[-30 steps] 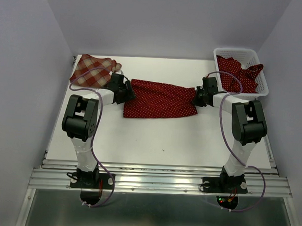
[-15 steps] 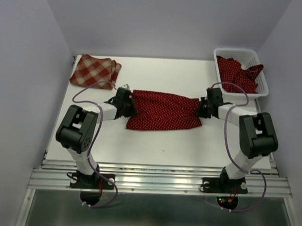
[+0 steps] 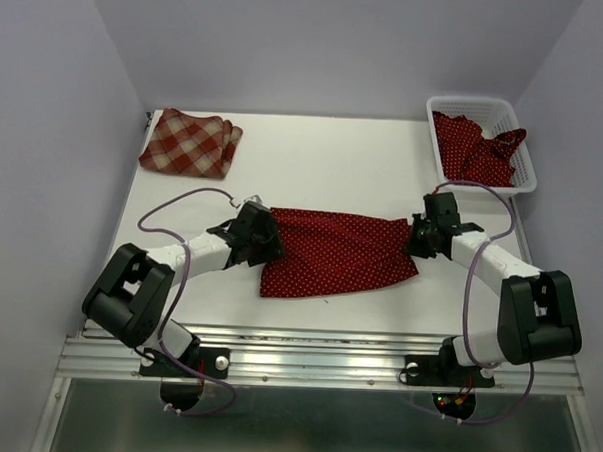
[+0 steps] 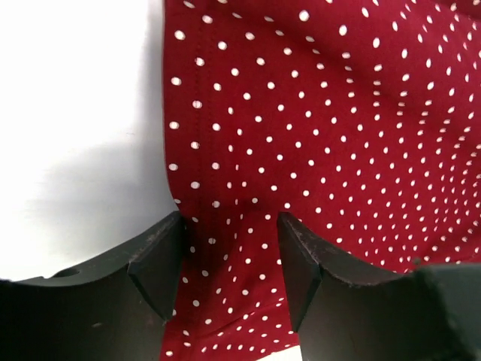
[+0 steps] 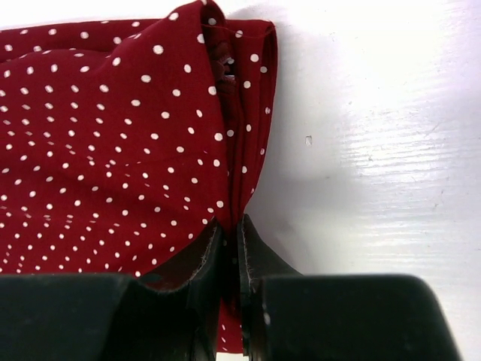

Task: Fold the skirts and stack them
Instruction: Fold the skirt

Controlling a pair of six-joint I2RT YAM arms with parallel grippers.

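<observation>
I should lift my right gripper over to the skirt's opposite edge (image 3: pixel 287 239) next, to the gripper's left in the top view, and let go, because the skirt is spread out flat.
A dark red polka-dot skirt (image 3: pixel 335 250) lies spread flat across the near middle of the white table (image 3: pixel 314 167). My left gripper (image 3: pixel 264 246) is at its left edge, open, and its fingers (image 4: pixel 158 256) straddle the cloth (image 4: pixel 316 113) without pinching it. My right gripper (image 3: pixel 417 241) is shut on the skirt's right edge, where the fabric bunches between the pads (image 5: pixel 233 233). A folded red-and-cream plaid skirt (image 3: pixel 190 142) rests at the far left corner. A second dotted skirt (image 3: pixel 473 148) lies crumpled in the basket.
A white mesh basket (image 3: pixel 529 168) stands at the far right corner. The table's near edge and a metal rail (image 3: pixel 316 362) run just below the spread skirt. Both arms reach low over the table, their cables looping above them.
Both arms have dragged the dotted skirt toward the near edge and it now lies flat. The left gripper has opened, letting go of the cloth.
</observation>
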